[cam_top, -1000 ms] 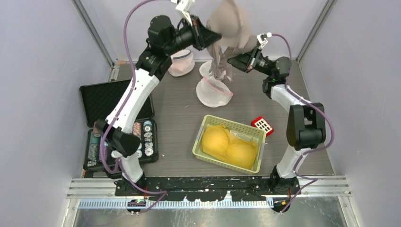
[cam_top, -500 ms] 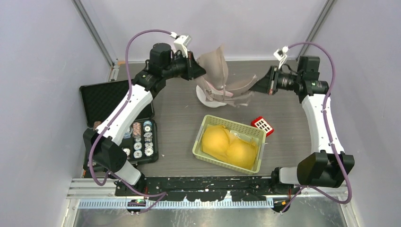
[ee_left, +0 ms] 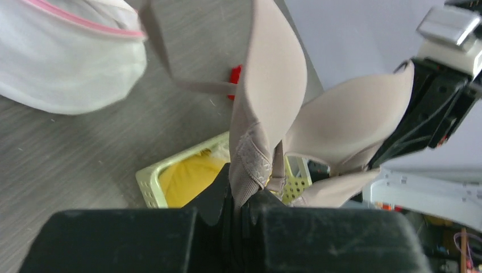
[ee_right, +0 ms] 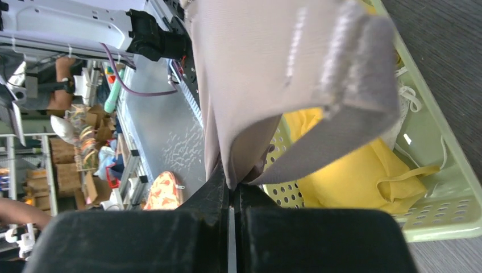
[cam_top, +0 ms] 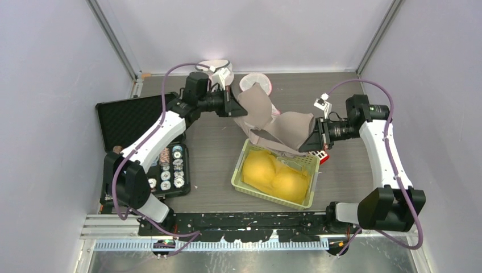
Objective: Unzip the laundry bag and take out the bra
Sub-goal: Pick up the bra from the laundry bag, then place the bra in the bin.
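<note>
The left gripper moves back and down to the basket's end by the black case next and releases there, since the bra end still hangs beyond the basket's far rim.
A beige bra (cam_top: 277, 128) hangs stretched between my two grippers, just above the far edge of the pale green basket (cam_top: 241, 169). My left gripper (cam_top: 235, 108) is shut on one end of the bra (ee_left: 273, 96). My right gripper (cam_top: 310, 142) is shut on the other end (ee_right: 273, 74). The white mesh laundry bag with pink trim (cam_top: 255, 83) lies on the table behind the bra, apart from it; it also shows in the left wrist view (ee_left: 68, 62). In the wrist views my left gripper (ee_left: 241, 193) and my right gripper (ee_right: 232, 185) both pinch beige fabric.
The basket holds a yellow bra (cam_top: 275, 175), also seen from the right wrist (ee_right: 352, 176). A second white mesh bag (cam_top: 222, 69) lies at the back. A small red and white item (cam_top: 321, 155) sits right of the basket. An open black case (cam_top: 131, 116) with poker chips (cam_top: 172, 165) stands left.
Both arms have come down and toward the front, carrying the bra from high above the laundry bag to just over the basket. The bag stays behind on the table.
</note>
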